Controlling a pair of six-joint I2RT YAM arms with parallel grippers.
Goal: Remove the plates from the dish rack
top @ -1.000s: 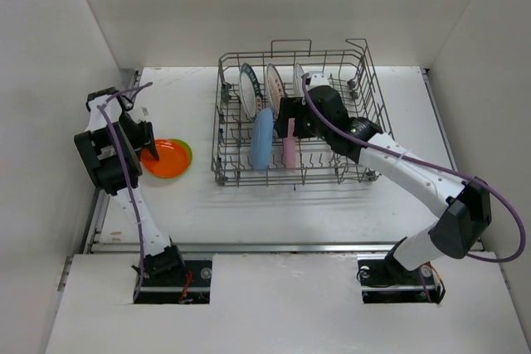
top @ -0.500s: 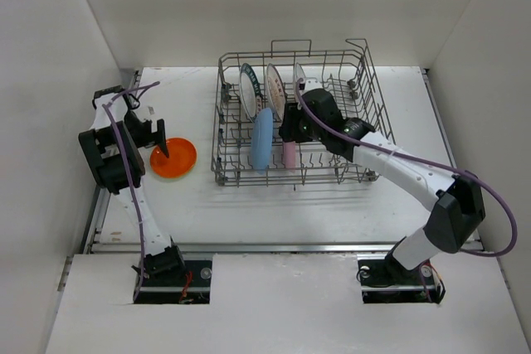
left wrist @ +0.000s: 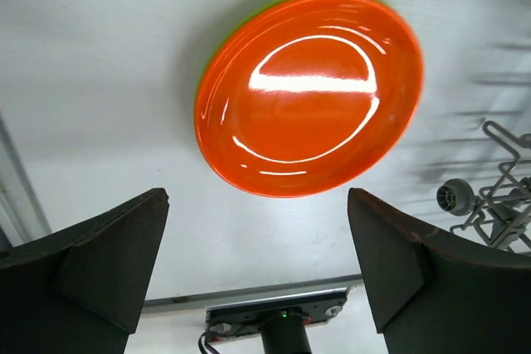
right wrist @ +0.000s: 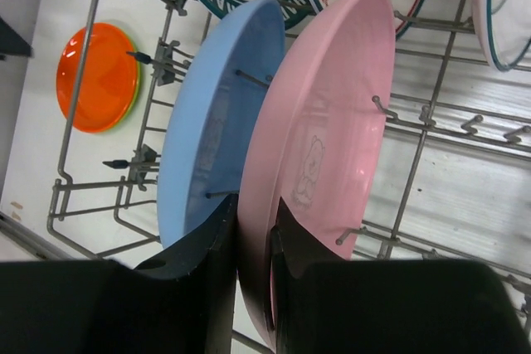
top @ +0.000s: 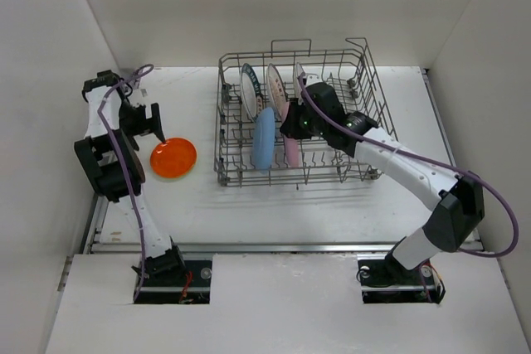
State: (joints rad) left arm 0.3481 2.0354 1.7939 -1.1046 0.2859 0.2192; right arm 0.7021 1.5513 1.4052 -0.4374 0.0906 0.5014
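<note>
The tabletop beside the rack is clear, so my right gripper lifts next, moves right in the top view and down, and releases the pink plate (right wrist: pixel 332 122) there.
The grey wire dish rack (top: pixel 366 68) stands at the back middle of the table. My right gripper (top: pixel 292 128) reaches into it and is shut on the top rim of the pink plate (right wrist: pixel 332 122), which stands upright in the tines beside the light blue plate (right wrist: pixel 211 122). Three white patterned plates (top: pixel 272 84) stand behind them. The orange plate (left wrist: pixel 311 93) lies flat on the table left of the rack, stacked on a lime green plate (left wrist: pixel 217 47) whose edge just shows. My left gripper (left wrist: pixel 257 196) hovers open above the orange plate, holding nothing.
White walls close in the table on the left, back and right. The left arm's base (left wrist: pixel 282 329) shows between its fingers at the table's near edge. A corner of the rack (left wrist: pixel 498 196) lies to the right of the stacked plates.
The left gripper opened, left the orange plate on the green one and drew up and back. The right gripper closed on the pink plate's rim, and the plate tilted slightly.
</note>
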